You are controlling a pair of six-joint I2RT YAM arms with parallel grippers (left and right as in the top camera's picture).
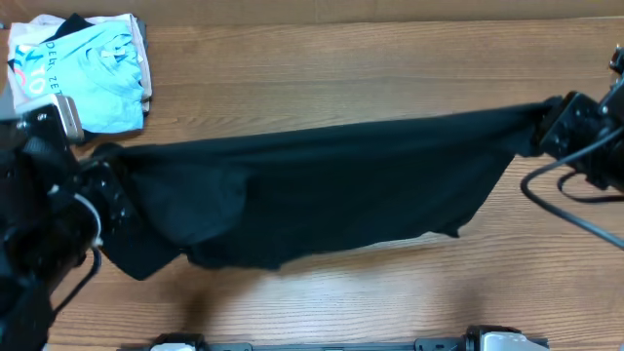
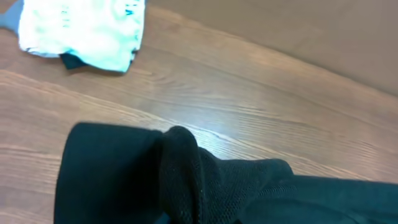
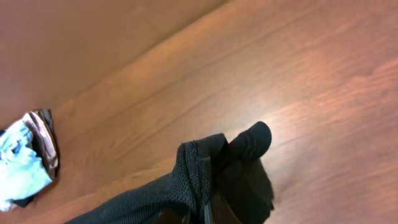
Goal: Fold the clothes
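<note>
The black T-shirt (image 1: 322,185) is hanging in the air. My left gripper will move down and outward, still high above the bare wood (image 1: 202,91) beside the light blue shirt, and let go of the black T-shirt's end.
The clothes, a black T-shirt (image 1: 322,185), hang stretched across the table between my two arms, the lower edge sagging toward the near side. My left gripper (image 1: 102,180) is shut on the shirt's left end; in the left wrist view black fabric (image 2: 186,180) bunches over the jaws and hides them. My right gripper (image 1: 548,122) is shut on the right end, and in the right wrist view a pinched fold of the shirt (image 3: 205,171) sticks up from between the fingers. No logo mark shows.
A light blue shirt with white lettering (image 1: 93,68) lies crumpled at the far left corner, also in the left wrist view (image 2: 81,31) and the right wrist view (image 3: 22,162). The wooden table (image 1: 390,58) runs to a back wall. Black cables (image 1: 575,210) loop by the right arm.
</note>
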